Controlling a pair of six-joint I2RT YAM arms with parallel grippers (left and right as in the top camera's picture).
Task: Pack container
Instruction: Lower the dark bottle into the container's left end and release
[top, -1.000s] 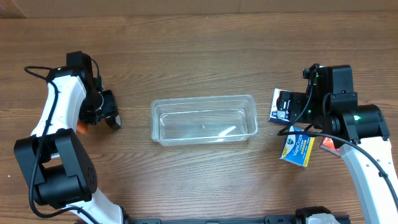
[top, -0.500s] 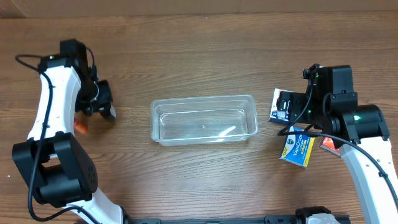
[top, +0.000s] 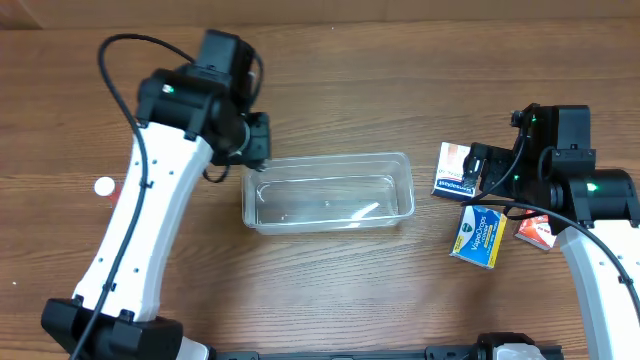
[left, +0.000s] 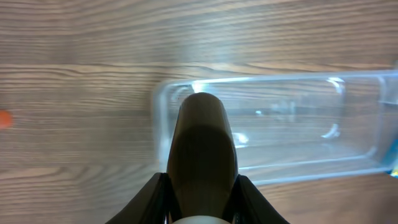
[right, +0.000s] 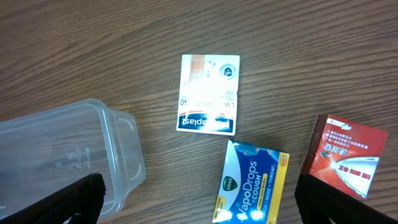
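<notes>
I should lower the dark brown bottle with my left gripper inside the container's empty end, down onto the container's bottom (top: 280, 203).
The clear plastic container (top: 328, 192) lies in the middle of the table, nothing visible inside. My left gripper (top: 252, 138) hovers over its far left corner, shut on a dark brown bottle (left: 202, 146) with a pale cap; in the left wrist view the bottle hangs above the container's (left: 292, 124) left end. My right gripper (top: 480, 168) is open and holds nothing, above the boxes to the right of the container. In the right wrist view its fingers (right: 199, 202) straddle a blue VapoDrops box (right: 252, 183), with the container's end (right: 62, 149) at the left.
A white box (top: 455, 168) (right: 208, 93), the blue box (top: 477, 236) and a red box (top: 535, 232) (right: 345, 149) lie right of the container. A small orange tube with a white cap (top: 104, 186) lies far left.
My left arm has swung from the far left of the table to the container's left end. The white cap now shows where it was. My right arm shifted slightly right.
</notes>
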